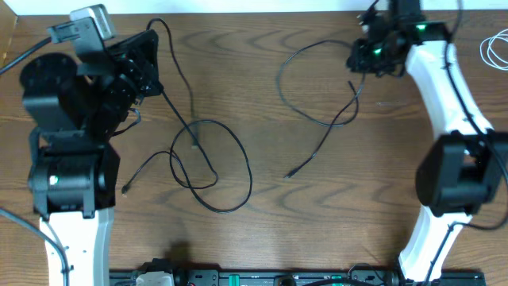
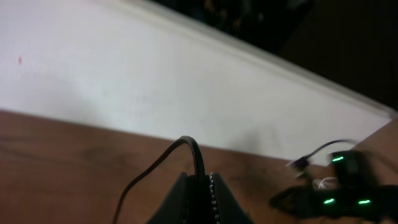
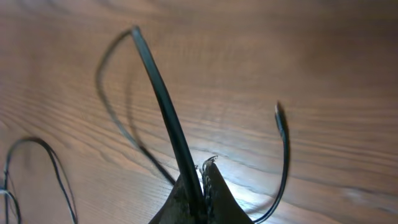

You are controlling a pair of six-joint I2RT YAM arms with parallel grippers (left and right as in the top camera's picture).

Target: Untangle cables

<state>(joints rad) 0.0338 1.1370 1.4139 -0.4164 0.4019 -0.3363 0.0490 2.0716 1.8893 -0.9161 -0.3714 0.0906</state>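
Note:
My right gripper will swing back and to the right in the overhead view next, and then it will let go of the cable there.
One long black cable (image 1: 190, 121) runs from my left gripper (image 1: 149, 40) down into loose loops (image 1: 248, 179) at the table's middle, with a plug end (image 1: 127, 188) to the left. My left gripper is shut on it in the left wrist view (image 2: 200, 177). A second black cable (image 1: 279, 75) arcs from my right gripper (image 1: 361, 59) at the back right down to a plug end (image 1: 290, 173). My right gripper (image 3: 202, 171) is shut on this cable (image 3: 158, 93); its other plug end (image 3: 280, 112) hangs free. The two black cables lie apart. A thin white cable (image 1: 494, 52) lies at the far right edge.
The table is brown wood (image 1: 357, 206). A white wall strip (image 2: 155, 81) runs along its back edge. My right gripper with green lights also shows in the left wrist view (image 2: 342, 193). Dark equipment (image 1: 238, 278) lines the front edge.

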